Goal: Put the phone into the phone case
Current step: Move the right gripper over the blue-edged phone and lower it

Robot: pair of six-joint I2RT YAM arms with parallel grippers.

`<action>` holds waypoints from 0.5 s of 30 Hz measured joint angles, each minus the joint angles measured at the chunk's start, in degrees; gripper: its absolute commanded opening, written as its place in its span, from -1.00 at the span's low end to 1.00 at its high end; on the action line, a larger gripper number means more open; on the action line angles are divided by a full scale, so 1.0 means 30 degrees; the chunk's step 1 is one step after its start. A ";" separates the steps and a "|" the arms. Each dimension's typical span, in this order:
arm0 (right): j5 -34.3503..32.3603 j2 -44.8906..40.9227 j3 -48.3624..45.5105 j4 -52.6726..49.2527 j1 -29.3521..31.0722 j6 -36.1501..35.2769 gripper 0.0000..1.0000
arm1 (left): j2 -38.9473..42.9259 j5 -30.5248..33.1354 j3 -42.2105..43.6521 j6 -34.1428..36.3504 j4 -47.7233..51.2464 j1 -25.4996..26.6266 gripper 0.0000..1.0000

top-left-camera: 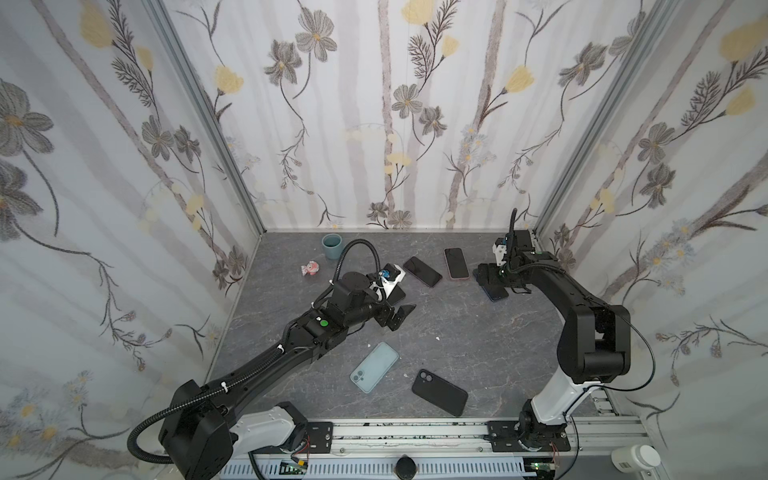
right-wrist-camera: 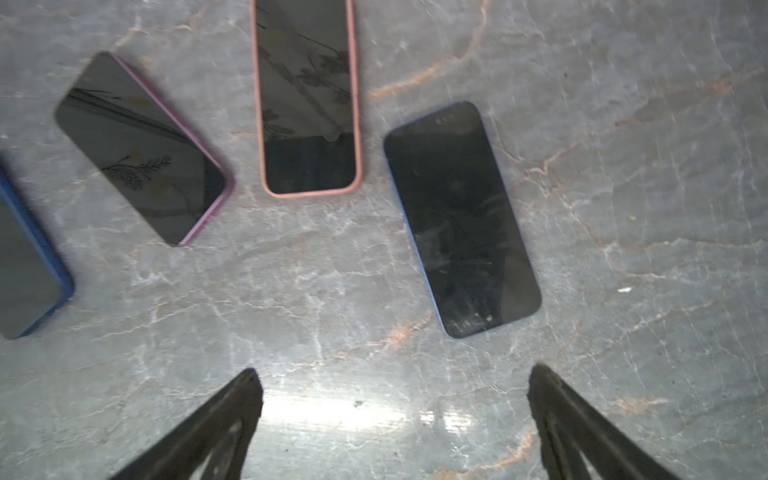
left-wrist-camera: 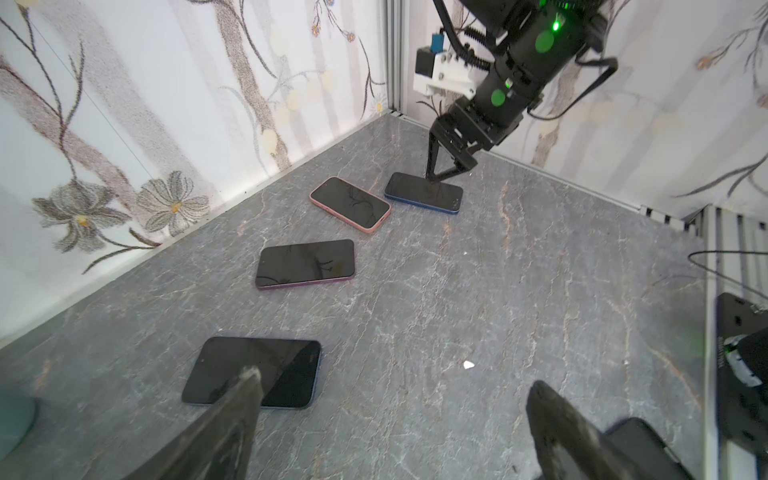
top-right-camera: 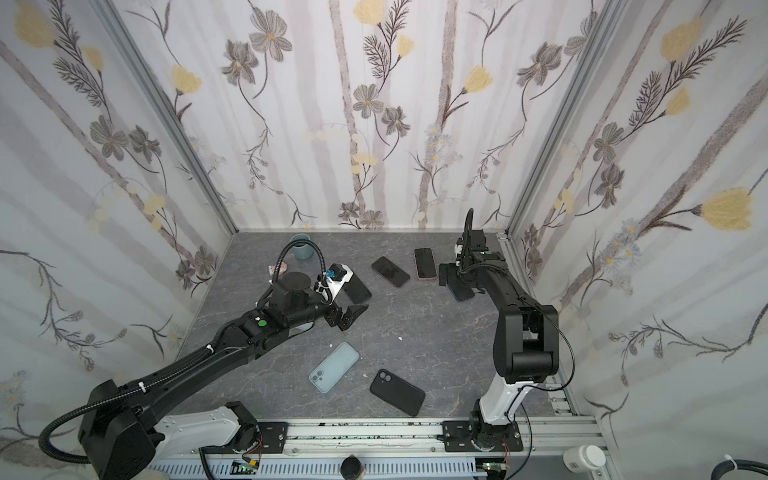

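Observation:
The phone lies below my right gripper, with its near end toward my open fingers. My right gripper should next lower them astride the near half of the blue-edged phone and close.
Several phones lie screen-up at the back of the table: a purple-edged phone, a pink-cased phone, a blue-edged phone and a dark phone partly hidden under my left wrist in both top views. A light blue case and a black case lie face down near the front. My left gripper hangs open and empty beside the dark phone. My right gripper is open and empty, well above the table near the blue-edged phone.
A teal cup and a small pink-and-white toy stand at the back left. Tiny white scraps dot the grey marbled table. Patterned walls close three sides; a metal rail runs along the front.

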State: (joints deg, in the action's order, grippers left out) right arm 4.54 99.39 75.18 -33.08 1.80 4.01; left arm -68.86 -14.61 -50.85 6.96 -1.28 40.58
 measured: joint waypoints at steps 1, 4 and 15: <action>-0.0080 0.0007 -0.0328 0.0175 -0.0197 -0.0036 0.99 | -0.0087 -0.0124 -0.0044 -0.0321 -0.0117 0.0000 1.00; -0.0131 0.0117 -0.1093 0.0823 -0.0583 -0.0219 0.99 | -0.0386 -0.0423 -0.0087 -0.1253 -0.0364 0.0015 1.00; -0.0663 0.1851 -0.1494 0.2688 -0.0838 -0.1486 1.00 | -0.2229 -0.1086 -0.1122 -0.3096 -0.0080 0.0197 1.00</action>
State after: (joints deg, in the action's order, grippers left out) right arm 2.55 104.95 70.70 -25.02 -0.71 -0.45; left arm -75.55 -17.87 -54.22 -2.33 -1.52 41.17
